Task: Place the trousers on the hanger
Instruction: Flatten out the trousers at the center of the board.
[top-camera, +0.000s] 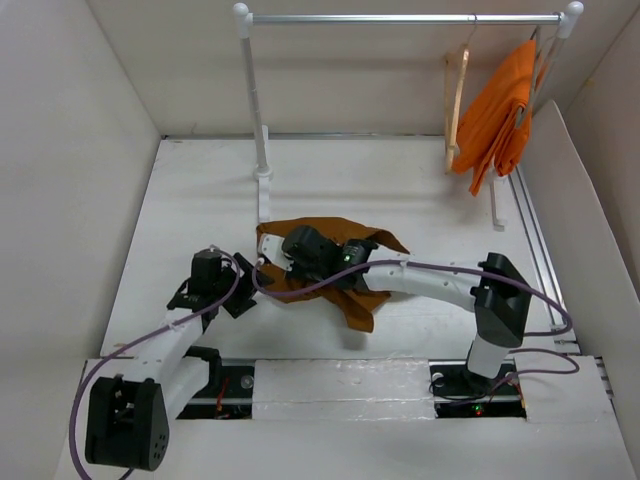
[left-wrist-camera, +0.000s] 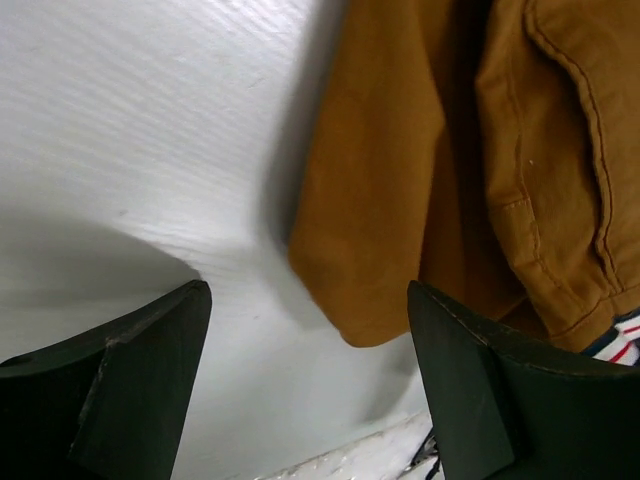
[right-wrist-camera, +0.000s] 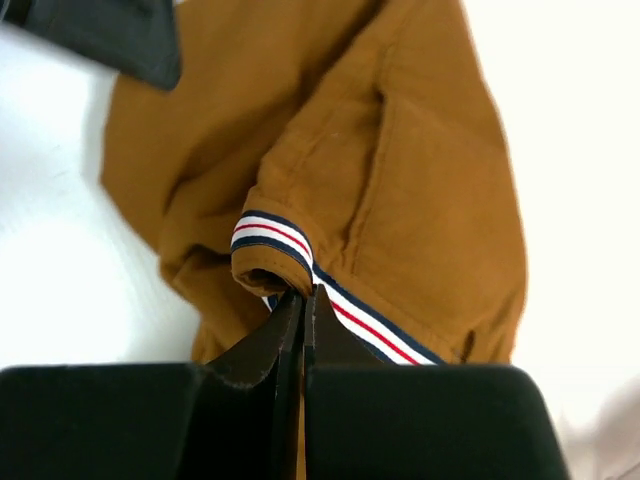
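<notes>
The left gripper moves down and to the right in the top view next, since the rounded corner of the trousers' leg cloth (top-camera: 278, 294) lies below it on that side.
The rust-brown trousers (top-camera: 352, 236) lie crumpled on the white table, mid-table. My right gripper (top-camera: 291, 258) is over their left part. In the right wrist view it (right-wrist-camera: 302, 294) is shut on the folded waistband edge with its white, red and navy stripe (right-wrist-camera: 274, 231). My left gripper (top-camera: 252, 288) is open and empty just left of the trousers. In the left wrist view it (left-wrist-camera: 308, 300) straddles a rounded corner of the cloth (left-wrist-camera: 400, 170) above the table. The pale wooden hanger (top-camera: 455, 100) hangs on the rail at the back right, apart from both grippers.
A white-and-silver clothes rail (top-camera: 400, 18) stands at the back, its left post (top-camera: 258, 120) just behind the trousers. A brighter orange garment (top-camera: 502, 110) hangs on it next to the hanger. White walls enclose the table on the left, back and right.
</notes>
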